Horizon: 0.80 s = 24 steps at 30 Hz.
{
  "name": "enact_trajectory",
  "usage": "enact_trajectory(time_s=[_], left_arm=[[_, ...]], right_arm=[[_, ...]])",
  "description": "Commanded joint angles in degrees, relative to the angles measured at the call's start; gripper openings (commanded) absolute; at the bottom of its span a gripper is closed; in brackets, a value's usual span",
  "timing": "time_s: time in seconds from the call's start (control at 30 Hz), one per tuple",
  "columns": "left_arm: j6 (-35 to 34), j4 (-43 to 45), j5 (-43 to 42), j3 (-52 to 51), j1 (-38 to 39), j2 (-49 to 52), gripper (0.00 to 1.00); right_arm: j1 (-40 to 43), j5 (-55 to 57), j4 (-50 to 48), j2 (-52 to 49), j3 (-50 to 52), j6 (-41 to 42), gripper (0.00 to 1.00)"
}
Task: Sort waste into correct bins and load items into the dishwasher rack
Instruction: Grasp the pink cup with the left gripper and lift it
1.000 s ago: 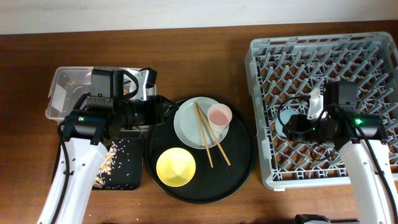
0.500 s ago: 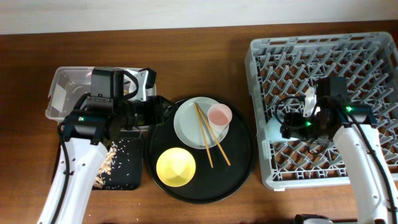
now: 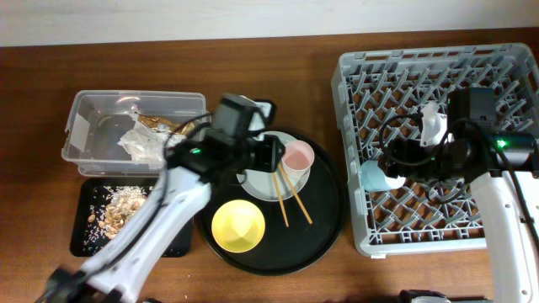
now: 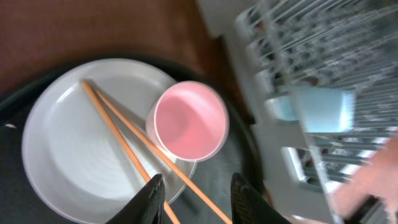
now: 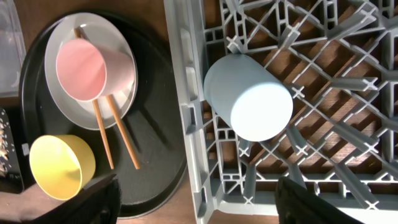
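Note:
My left gripper goes down toward the pink cup next, fingers on both sides of the pink cup's rim [image 3: 290, 167] [image 4: 170, 148] beside the chopsticks, since the pink cup's opening faces up with room inside.
The light-blue cup [image 5: 249, 99] lies on its side at the left edge of the grey dishwasher rack [image 3: 505, 63]. My right gripper [image 5: 208, 202] hovers just behind it, open wide and empty. On the white plate [image 4: 74, 149] stands the pink cup [image 4: 186, 121], beside the chopsticks [image 4: 118, 134]. My left gripper [image 4: 200, 202] hangs above the plate's edge, close to the pink cup; it is open, and only a chopstick passes beneath the gap. The yellow bowl [image 3: 238, 226] rests on the round tray. Tissue [image 3: 139, 143] and wrapper [image 3: 160, 124] lie in the clear bin [image 3: 93, 114]. Food scraps [image 3: 118, 206] lie in the shallow black bin [image 3: 84, 244].
A large round black tray [image 3: 328, 219] carries the plate, pink cup, chopsticks and bowl, and sits close against the rack's left wall. The two bins stand at the left of the wooden table [image 3: 269, 59]. The left arm [image 3: 160, 219] crosses above the black bin.
My left arm has swung right from over the bins to above the plate. The right gripper has opened wider and drawn back, leaving the blue cup in the rack.

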<state>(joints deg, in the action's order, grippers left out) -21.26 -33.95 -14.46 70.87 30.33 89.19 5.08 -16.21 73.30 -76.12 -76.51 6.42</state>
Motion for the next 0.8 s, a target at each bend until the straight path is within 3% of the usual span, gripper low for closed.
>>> enact_trajectory(time_s=[0.0, 0.2, 0.47, 0.57, 0.63, 0.77], left_arm=[[-3.61, 4.09, 4.83, -0.33, 0.68, 7.17, 0.34], [-3.58, 6.49, 4.22, -0.33, 0.70, 14.91, 0.34], [-3.58, 6.60, 4.83, -0.33, 1.81, 15.41, 0.34], [-3.56, 6.51, 5.75, -0.33, 2.03, 15.41, 0.10], [-3.56, 6.51, 5.75, -0.33, 2.03, 15.41, 0.01], [-3.56, 6.16, 5.18, 0.79, 0.96, 14.19, 0.01]], right_arm=[[-0.24, -0.55, 0.24, 0.46, -0.52, -0.46, 0.84], [-0.24, 0.63, 0.02, 0.44, -0.52, -0.48, 0.85], [-0.24, 1.88, 0.04, 0.44, -0.52, -0.50, 0.85], [-0.24, 1.88, 0.02, 0.44, -0.52, -0.50, 0.85], [-0.24, 1.88, 0.02, 0.44, -0.52, -0.57, 0.86], [-0.20, 0.96, -0.68, 0.44, -2.38, -2.84, 0.85]])
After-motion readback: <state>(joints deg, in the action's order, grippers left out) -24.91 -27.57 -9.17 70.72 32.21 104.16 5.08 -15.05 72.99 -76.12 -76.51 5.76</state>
